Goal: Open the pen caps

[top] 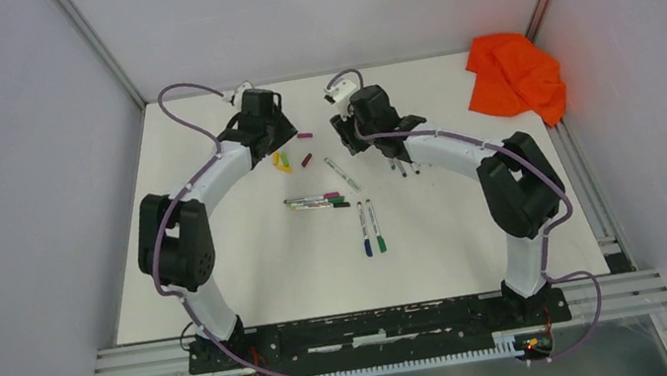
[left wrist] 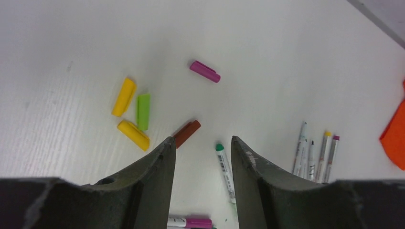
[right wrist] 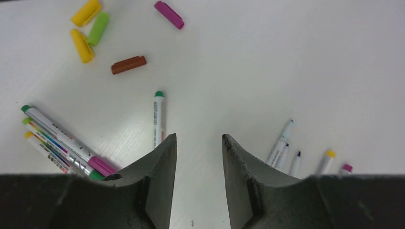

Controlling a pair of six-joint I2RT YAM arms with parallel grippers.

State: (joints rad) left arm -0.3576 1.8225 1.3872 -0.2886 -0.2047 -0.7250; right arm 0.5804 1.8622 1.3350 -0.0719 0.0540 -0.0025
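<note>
I need to move my right gripper to the left in the top view next and down to the white pen's body (top: 339,171) (right wrist: 158,122). It lies on the table below my fingers and a little to the left.
Several loose pen caps lie on the white table: two yellow (left wrist: 124,97) (left wrist: 133,134), a green one (left wrist: 143,111), a dark red one (left wrist: 186,133) and a magenta one (left wrist: 205,71). My left gripper (left wrist: 203,143) hovers open just short of them, with nothing between its fingers. A white pen with a green end (left wrist: 226,171) lies on the table below its gap. My right gripper (right wrist: 199,138) is also open and empty, above bare table, with that same pen (right wrist: 158,119) to its left. From above, the left gripper (top: 275,140) and right gripper (top: 349,139) face each other across the caps (top: 306,160).
A bundle of capped pens (top: 316,200) lies mid-table, with two more pens (top: 370,227) nearer the arms. Several uncapped pens (right wrist: 286,148) lie under the right arm. An orange cloth (top: 514,76) sits at the back right corner. Grey walls enclose the table.
</note>
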